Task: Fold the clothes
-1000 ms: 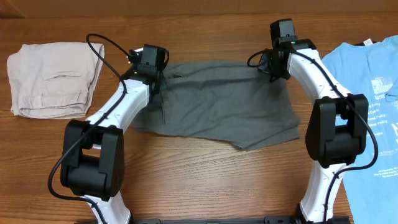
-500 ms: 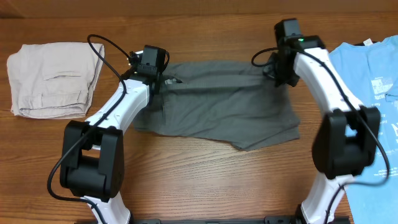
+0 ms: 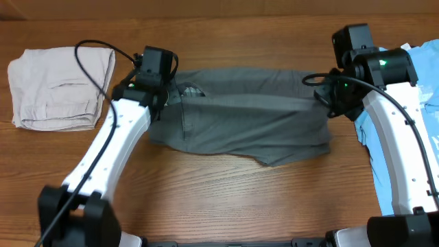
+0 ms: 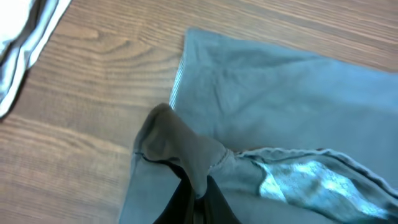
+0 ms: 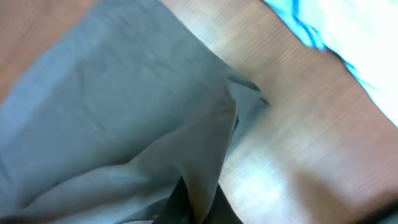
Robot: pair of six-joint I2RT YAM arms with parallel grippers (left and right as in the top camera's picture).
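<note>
The bottom layer's far corner lies outward and below my left gripper, so I will next move that gripper outward and down toward it to release the pinched cloth.
The dark-grey shorts lie spread across the middle of the table, their far edge flat and a nearer part of the cloth lifted and stretched between both grippers. My left gripper is shut on the shorts' left side, nearer than the far left corner; in the left wrist view the pinched cloth rises from the black fingers. My right gripper is shut on the shorts' right side, nearer than the far right corner; the right wrist view shows the cloth pinched between its fingers. The lifted part hangs over the rest of the shorts.
A pale beige folded garment lies at the far left. A light-blue T-shirt with white print lies at the right edge, partly under my right arm; it also shows in the right wrist view.
Both grippers have lifted a nearer part of the shorts and drawn it taut, while the far edge has stayed flat on the table. The right gripper moved right and nearer; the left arm shifted left. The cloth is now taut between them.
</note>
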